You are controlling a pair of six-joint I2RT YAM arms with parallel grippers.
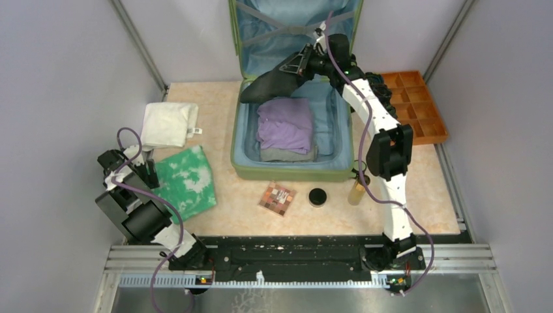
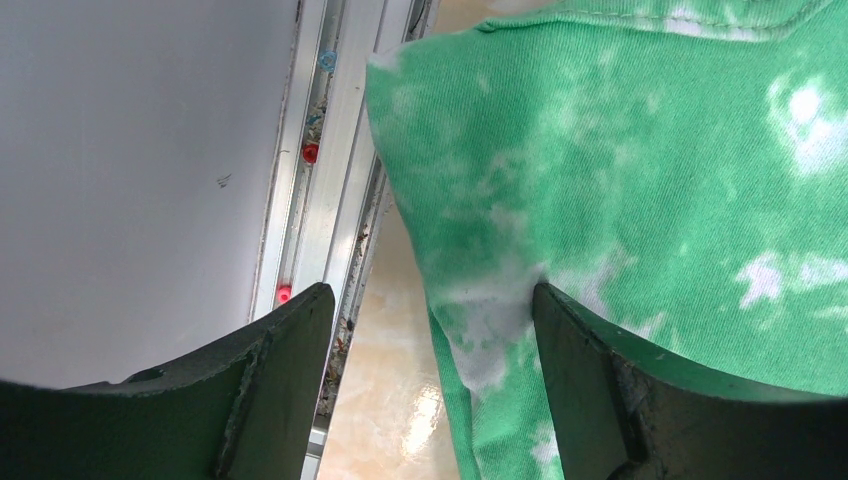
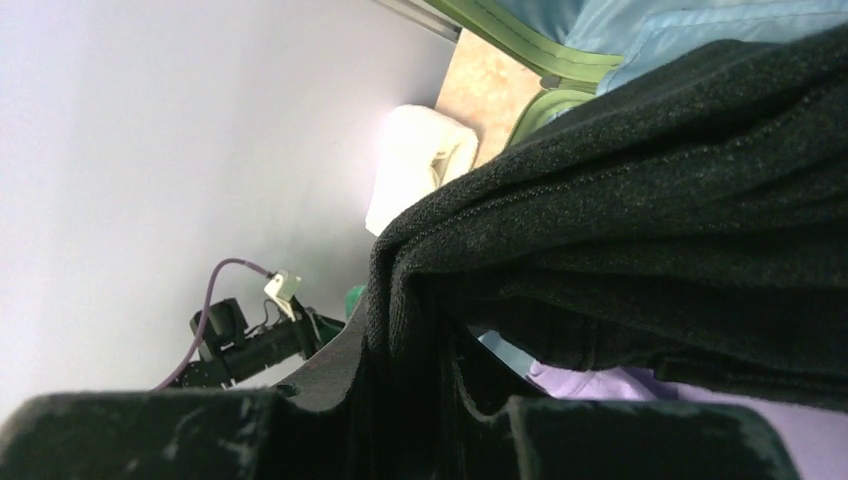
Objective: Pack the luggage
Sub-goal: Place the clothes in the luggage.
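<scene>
My right gripper is holding the black garment, which still hangs near the upright lid. It needs to go back down over the folded purple garment (image 1: 285, 124) (image 3: 598, 385) next and release the black garment there.
The light-green luggage (image 1: 239, 140) lies open at the back, lid upright, blue lining showing. A folded purple garment (image 1: 285, 124) rests inside on a grey one (image 1: 287, 155). My right gripper (image 1: 301, 65) is shut on a black garment (image 1: 272, 85), (image 3: 640, 190), which hangs above the far left of the case. My left gripper (image 1: 149, 171), (image 2: 432, 330) stands open at the left edge of a green tie-dye garment (image 1: 188, 181), (image 2: 640, 190); its cloth edge lies between the fingers (image 2: 580, 370).
A folded white cloth (image 1: 169, 124) lies left of the case. In front of the case are a makeup palette (image 1: 277, 198), a black round tin (image 1: 317, 196) and a gold bottle (image 1: 357, 189). An orange compartment tray (image 1: 417, 104) sits at the right.
</scene>
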